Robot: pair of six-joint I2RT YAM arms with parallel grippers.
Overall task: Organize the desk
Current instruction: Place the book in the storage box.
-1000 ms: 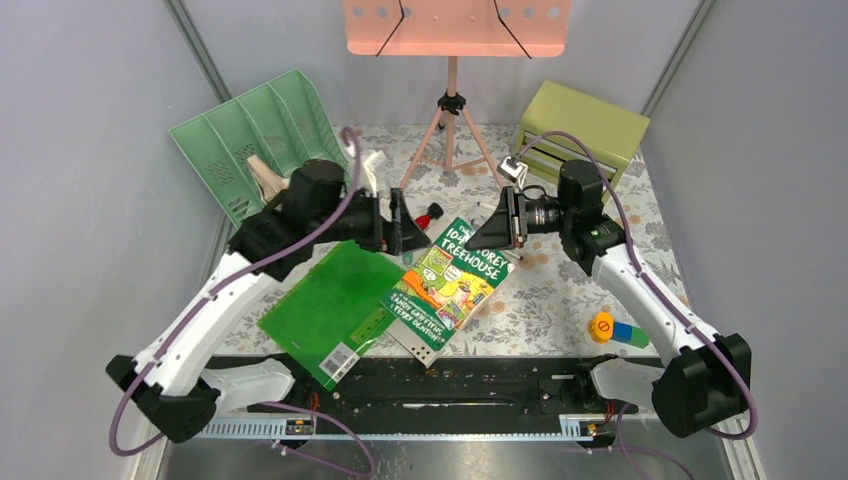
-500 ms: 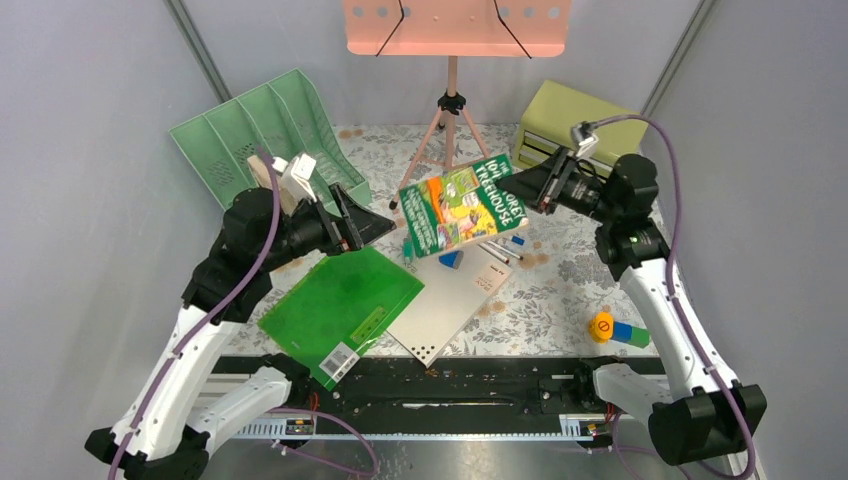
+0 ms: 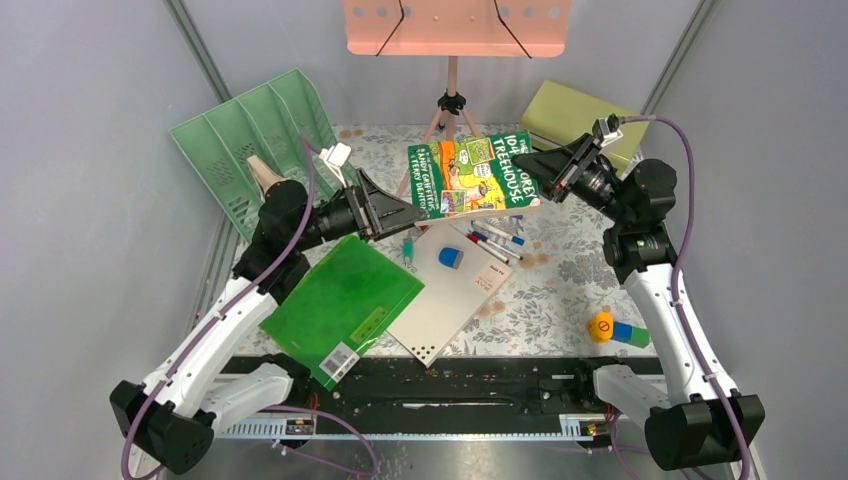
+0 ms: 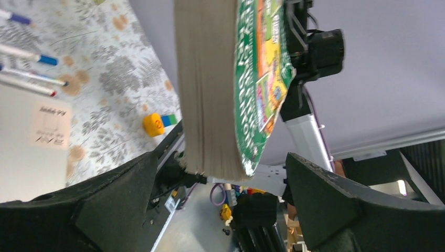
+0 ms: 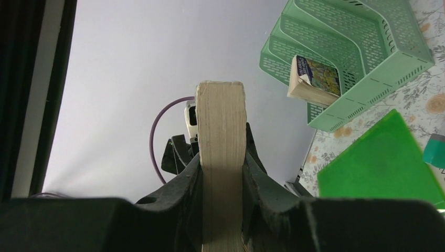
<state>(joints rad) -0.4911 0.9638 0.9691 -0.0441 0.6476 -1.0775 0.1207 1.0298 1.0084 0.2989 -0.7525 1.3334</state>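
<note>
My left gripper will slide farther onto the near corner of the book's loose end and close, because that end is to its right in the top view.
My right gripper point(image 3: 545, 163) is shut on the right end of a thick green Treehouse book point(image 3: 470, 176) and holds it in the air over the back middle of the floral desk point(image 3: 560, 290). In the right wrist view the book's page edge point(image 5: 220, 157) is clamped between both fingers. My left gripper point(image 3: 405, 212) is open, its tips just left of and below the book's left end. In the left wrist view the book point(image 4: 225, 89) hangs between the spread fingers, touching neither.
A green folder point(image 3: 340, 305), a grey sheet point(image 3: 445, 300) with a blue eraser point(image 3: 451, 257), and several markers point(image 3: 495, 240) lie on the desk. A mint file rack point(image 3: 260, 135) holding a book point(image 5: 314, 81) stands back left. Pink music stand point(image 3: 455, 30), olive drawer box point(image 3: 585, 115), yellow-blue block point(image 3: 610, 328).
My right gripper lifted the book further up and back, turning it more level. My left arm swung right, its open gripper closing in on the book's left end.
</note>
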